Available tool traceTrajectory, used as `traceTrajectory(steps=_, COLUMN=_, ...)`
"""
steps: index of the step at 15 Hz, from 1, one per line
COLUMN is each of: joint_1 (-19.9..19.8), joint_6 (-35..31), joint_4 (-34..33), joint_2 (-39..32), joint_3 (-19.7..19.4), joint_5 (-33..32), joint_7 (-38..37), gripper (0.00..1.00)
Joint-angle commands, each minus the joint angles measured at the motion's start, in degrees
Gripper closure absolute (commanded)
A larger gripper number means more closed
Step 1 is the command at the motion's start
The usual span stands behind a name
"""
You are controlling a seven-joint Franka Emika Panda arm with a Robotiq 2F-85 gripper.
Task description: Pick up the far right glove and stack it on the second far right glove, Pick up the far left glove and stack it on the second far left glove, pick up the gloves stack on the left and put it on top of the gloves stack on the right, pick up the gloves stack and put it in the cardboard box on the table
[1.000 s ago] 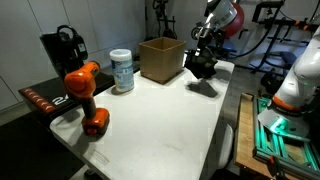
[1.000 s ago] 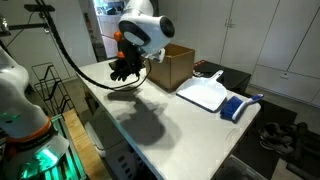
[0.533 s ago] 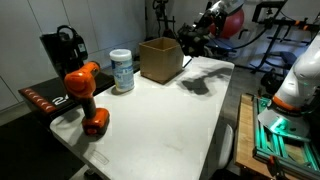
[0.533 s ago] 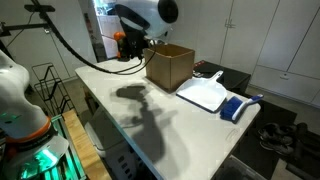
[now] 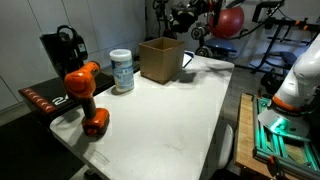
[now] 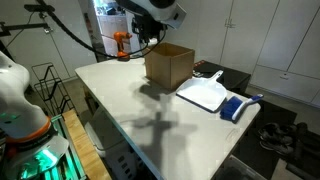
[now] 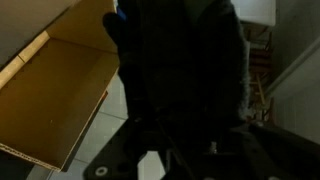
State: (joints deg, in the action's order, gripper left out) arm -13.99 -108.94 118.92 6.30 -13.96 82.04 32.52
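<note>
I will bring my gripper to the open cardboard box (image 6: 168,68), above the box's opening, and let go of the stack of gloves, because the box is to the left in the wrist view.
My gripper (image 5: 184,17) is shut on the gloves stack (image 5: 181,24), a limp black bundle, and holds it high in the air over the far end of the table (image 5: 170,110). In an exterior view the gripper (image 6: 150,24) and the hanging gloves stack (image 6: 147,36) are just above the cardboard box (image 6: 168,68), toward its far side. The box (image 5: 160,60) is brown and open at the top. In the wrist view the dark gloves stack (image 7: 180,70) fills the middle and hides the jaws; the open box (image 7: 60,100) lies to the left below.
An orange drill (image 5: 85,95), a white canister (image 5: 121,70) and a black item (image 5: 62,50) stand left of the box. A white dustpan (image 6: 207,93) and a blue item (image 6: 235,105) lie beyond the box. The table (image 6: 130,95) has rounded edges.
The gripper has risen with the gloves stack and moved from beside the box to above it. Its shadow on the table has slid along and grown fainter.
</note>
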Motion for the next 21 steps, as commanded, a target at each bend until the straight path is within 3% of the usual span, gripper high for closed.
traceTrajectory(steps=1, joint_1=1.4, joint_6=-11.4, joint_4=-1.1, joint_2=-3.0, joint_3=1.9, joint_5=7.5, joint_7=-3.1, gripper=0.95)
traceTrajectory(steps=4, joint_1=2.9, joint_6=-18.7, joint_4=-1.6, joint_2=-5.0, joint_3=3.7, joint_5=10.2, joint_7=-4.9, gripper=0.95)
traceTrajectory(steps=8, joint_1=4.2, joint_6=-23.4, joint_4=-2.1, joint_2=-7.0, joint_3=5.0, joint_5=9.3, joint_7=-8.1, gripper=0.95)
traceTrajectory(steps=9, joint_1=4.4, joint_6=-23.8, joint_4=-2.2, joint_2=-7.3, joint_3=5.1, joint_5=8.4, joint_7=-8.9, gripper=0.72)
traceTrajectory(steps=10, joint_1=4.6, joint_6=-25.2, joint_4=-2.5, joint_2=-7.5, joint_3=5.3, joint_5=8.0, joint_7=-8.8, gripper=0.55)
traceTrajectory(steps=16, joint_1=5.6, joint_6=-32.6, joint_4=-2.6, joint_2=-5.2, joint_3=6.1, joint_5=4.8, joint_7=-10.2, gripper=0.11)
traceTrajectory(steps=18, joint_1=6.0, joint_6=-34.4, joint_4=-2.7, joint_2=-3.8, joint_3=6.5, joint_5=3.6, joint_7=-10.8, gripper=0.01)
traceTrajectory(steps=21, joint_1=6.3, joint_6=-35.2, joint_4=-1.6, joint_2=-0.3, joint_3=7.2, joint_5=-6.2, joint_7=-17.1, gripper=0.00)
